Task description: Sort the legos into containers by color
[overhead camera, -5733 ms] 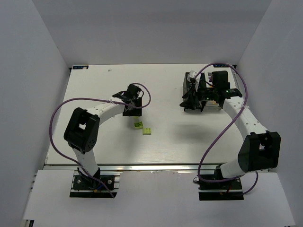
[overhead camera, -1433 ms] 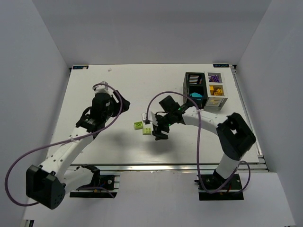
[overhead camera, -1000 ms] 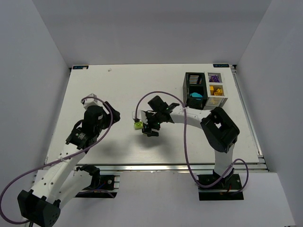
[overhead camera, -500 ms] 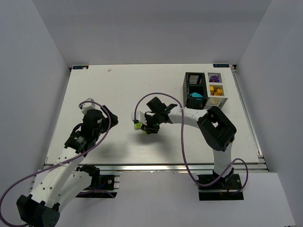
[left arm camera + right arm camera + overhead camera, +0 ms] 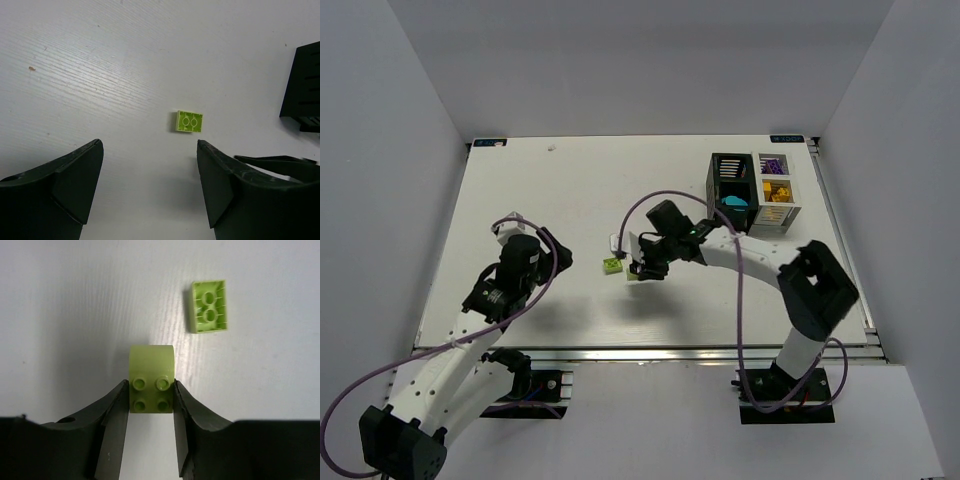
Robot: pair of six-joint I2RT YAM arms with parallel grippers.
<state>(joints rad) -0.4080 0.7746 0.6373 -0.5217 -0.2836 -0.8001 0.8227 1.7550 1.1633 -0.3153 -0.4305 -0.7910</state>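
Next, my right gripper lifts and carries the rounded lime lego outward over the black bin's far section [image 5: 731, 168] to release it, since teal occupies the near section.
My right gripper [image 5: 638, 268] [image 5: 151, 388] is shut on a lime green rounded lego [image 5: 151, 379], studs facing the camera, close to the table surface. A second lime green lego [image 5: 611, 265] [image 5: 210, 306] lies underside up just left of it; it also shows in the left wrist view [image 5: 189, 121]. My left gripper [image 5: 556, 257] [image 5: 149, 146] is open and empty, hovering left of that lego. The containers stand at the back right: a black bin [image 5: 729, 183] [image 5: 301, 82] joined to a white tray [image 5: 776, 190] with teal, purple and orange pieces inside.
Purple cables loop from both arms over the table. White walls enclose the table on the left, the back and the right.
My right gripper has moved left and down from the containers to the lime rounded lego, now between its fingers, and its arm has swung inward. The left arm has risen and moved left.
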